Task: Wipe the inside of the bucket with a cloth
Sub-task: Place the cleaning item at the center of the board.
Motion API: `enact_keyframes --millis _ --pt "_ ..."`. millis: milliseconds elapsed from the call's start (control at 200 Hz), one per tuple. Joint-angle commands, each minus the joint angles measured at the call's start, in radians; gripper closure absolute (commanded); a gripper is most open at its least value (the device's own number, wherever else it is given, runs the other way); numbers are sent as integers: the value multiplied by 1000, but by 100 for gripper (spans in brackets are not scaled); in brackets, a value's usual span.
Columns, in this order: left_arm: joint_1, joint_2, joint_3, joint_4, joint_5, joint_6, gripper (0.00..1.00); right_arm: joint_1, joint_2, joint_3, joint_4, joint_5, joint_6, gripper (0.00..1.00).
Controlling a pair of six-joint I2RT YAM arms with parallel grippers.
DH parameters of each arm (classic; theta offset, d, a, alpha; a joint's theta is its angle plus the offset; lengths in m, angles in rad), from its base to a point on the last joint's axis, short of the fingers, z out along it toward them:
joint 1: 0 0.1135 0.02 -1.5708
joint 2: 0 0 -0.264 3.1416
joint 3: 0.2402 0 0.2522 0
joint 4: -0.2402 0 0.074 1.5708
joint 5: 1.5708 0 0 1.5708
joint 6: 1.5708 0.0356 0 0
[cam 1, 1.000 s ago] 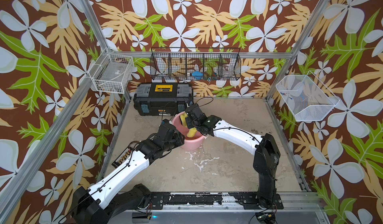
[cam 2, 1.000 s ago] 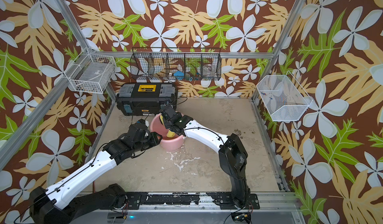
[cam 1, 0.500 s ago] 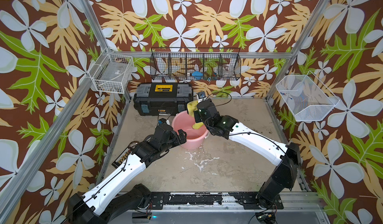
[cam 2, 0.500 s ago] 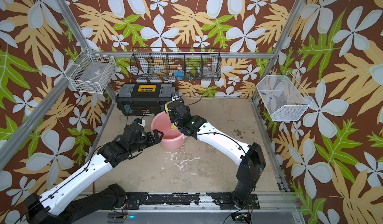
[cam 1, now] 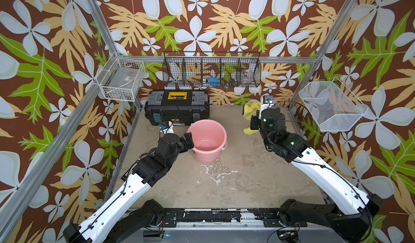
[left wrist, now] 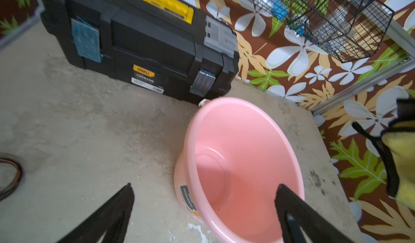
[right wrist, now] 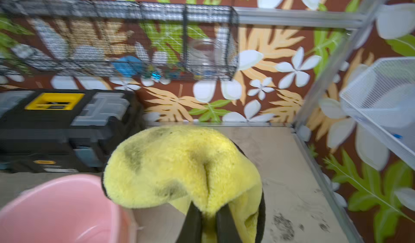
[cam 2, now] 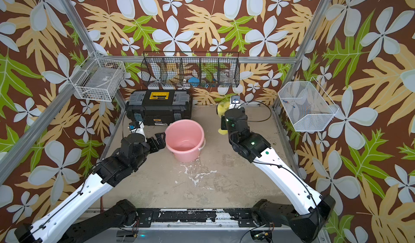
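The bare floor beside the bucket is clear, so my right gripper will go down and draw back with the yellow cloth [cam 1: 251,110] to that spot and release the fold of the cloth there.
The pink bucket [cam 1: 207,138] [cam 2: 184,140] stands upright and empty on the floor in front of the toolbox, its dark label [left wrist: 187,197] facing my left arm. My left gripper [cam 1: 189,140] [left wrist: 204,186] is open at the bucket's left rim; in the left wrist view one finger lies over the inside and the other over the floor outside. My right gripper [right wrist: 207,208] is shut on the yellow cloth [right wrist: 179,163] [cam 1: 251,110]. It holds the cloth in the air to the right of the bucket, near the back wall. The cloth's black trim [left wrist: 390,163] hangs down.
A black-and-yellow toolbox [cam 1: 177,107] sits against the back wall behind the bucket. A black wire basket [cam 1: 212,70] hangs above it. White wire baskets hang on the left [cam 1: 121,80] and right [cam 1: 332,106] walls. White stains [cam 1: 215,174] mark the floor.
My right gripper lifted the cloth out of the bucket and carried it right, toward the back wall. My left gripper opened and drew back from the bucket's rim.
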Motion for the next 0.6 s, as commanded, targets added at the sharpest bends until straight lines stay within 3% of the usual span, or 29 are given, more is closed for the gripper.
enact_keyframes --millis 0,265,455,596 --pt "5 -34 -40 121 -142 118 0 -111 -60 -110 -78 -80 29 100" --pt "5 -72 -129 232 -316 204 0 -335 -94 -414 20 -371 19 100" --pt "6 -79 -180 237 -413 202 0 -360 3 -487 92 -506 58 100" --pt "40 -72 -213 293 -312 282 0 -360 86 -524 171 -599 76 97"
